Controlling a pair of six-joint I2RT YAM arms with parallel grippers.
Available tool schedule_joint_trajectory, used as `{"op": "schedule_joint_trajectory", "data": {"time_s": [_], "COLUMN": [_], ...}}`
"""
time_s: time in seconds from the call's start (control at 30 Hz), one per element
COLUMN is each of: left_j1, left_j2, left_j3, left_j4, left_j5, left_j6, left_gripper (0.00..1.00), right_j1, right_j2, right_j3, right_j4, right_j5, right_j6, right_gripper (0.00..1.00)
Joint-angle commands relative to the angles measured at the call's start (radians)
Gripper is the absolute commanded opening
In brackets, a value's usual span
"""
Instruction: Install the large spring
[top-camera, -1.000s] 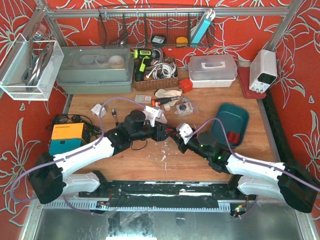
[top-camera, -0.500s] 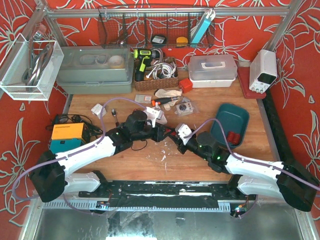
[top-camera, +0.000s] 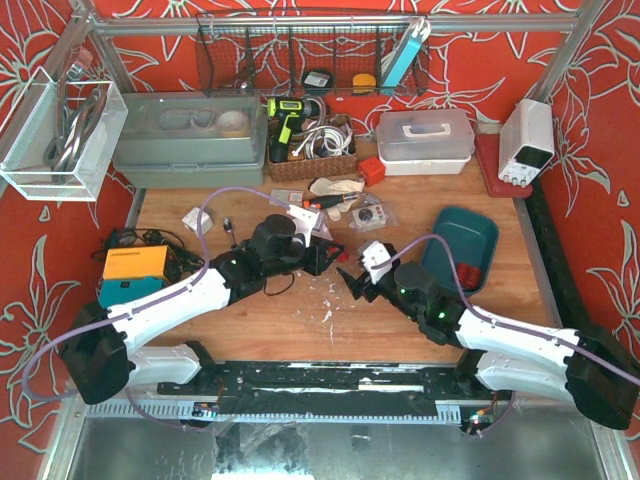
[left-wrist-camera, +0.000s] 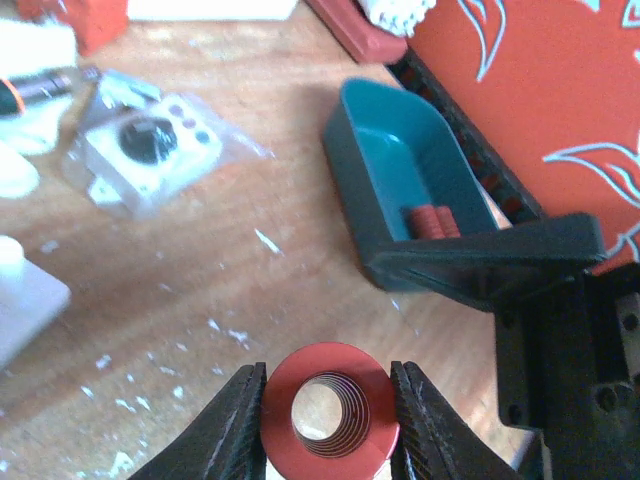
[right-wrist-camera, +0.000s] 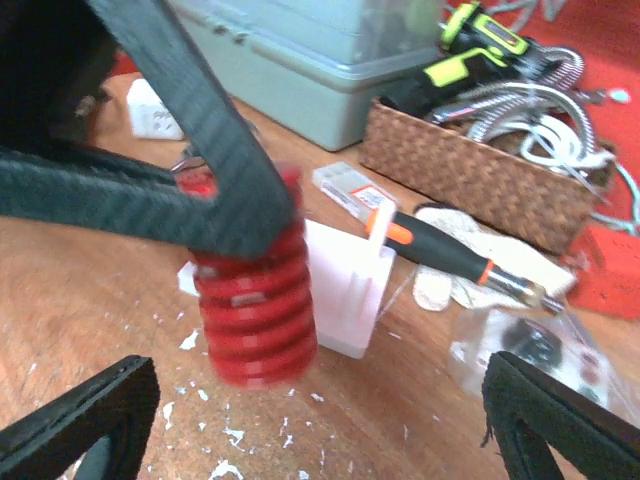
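I will next move my left gripper outward and lower the large spring over the white plastic block's far peg (top-camera: 319, 220) to let go of it, because the upright coil is hollow.
The large spring (left-wrist-camera: 372, 378) is a red coil, seen end-on in the left wrist view between the two black fingers. My left gripper (left-wrist-camera: 328, 382) is shut on its sides and holds it above the wooden table. In the right wrist view the same spring (right-wrist-camera: 255, 320) hangs upright under the left gripper's fingers (right-wrist-camera: 195, 110), its lower end well above the table. My right gripper (right-wrist-camera: 320, 420) stands open a short way in front of the spring, with nothing between its fingers. From above, the left gripper (top-camera: 322, 258) and the right gripper (top-camera: 355, 283) face each other at mid-table.
A teal bin (top-camera: 478, 232) holding small red springs (left-wrist-camera: 432, 220) lies to the right. A white plastic block (right-wrist-camera: 345, 290), an orange-handled screwdriver (right-wrist-camera: 450, 250) and a bagged part (left-wrist-camera: 150, 150) lie behind the spring. A wicker basket (right-wrist-camera: 470, 180) and a grey box (top-camera: 190, 135) stand at the back.
The right gripper has opened and drawn back from the spring. The left gripper has shut on the spring and now carries it alone.
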Motion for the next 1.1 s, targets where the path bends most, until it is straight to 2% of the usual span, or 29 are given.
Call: {"op": "schedule_joint_trajectory", "data": {"time_s": [0.0, 0.07, 0.23, 0.37, 0.5, 0.67, 1.07], "left_j1": [0.017, 0.025, 0.055, 0.097, 0.162, 0.224, 0.233], "left_j2": [0.008, 0.012, 0.039, 0.111, 0.200, 0.301, 0.456], "left_j3": [0.068, 0.074, 0.073, 0.084, 0.108, 0.150, 0.266], "left_j4": [0.011, 0.021, 0.090, 0.143, 0.170, 0.219, 0.214], "left_j5": [-0.144, -0.234, -0.429, -0.511, -0.510, -0.466, -0.413], "left_j6": [0.068, 0.088, 0.153, 0.207, 0.214, 0.212, 0.248], "left_gripper": [0.00, 0.00, 0.00, 0.00, 0.00, 0.00, 0.00], "right_j1": [-0.001, -0.001, -0.004, -0.014, -0.024, -0.029, -0.037], "right_j2": [-0.061, -0.094, -0.141, -0.158, -0.160, -0.131, -0.128], "right_j3": [0.001, -0.017, -0.025, -0.016, 0.043, 0.045, 0.052], "right_j4": [-0.060, -0.063, -0.109, -0.160, -0.293, -0.305, -0.314], "right_j5": [0.190, 0.254, 0.349, 0.408, 0.399, 0.442, 0.438], "right_j6": [0.039, 0.053, 0.095, 0.174, 0.236, 0.245, 0.242], "right_gripper": [0.93, 0.99, 0.99, 0.99, 0.99, 0.99, 0.99]}}
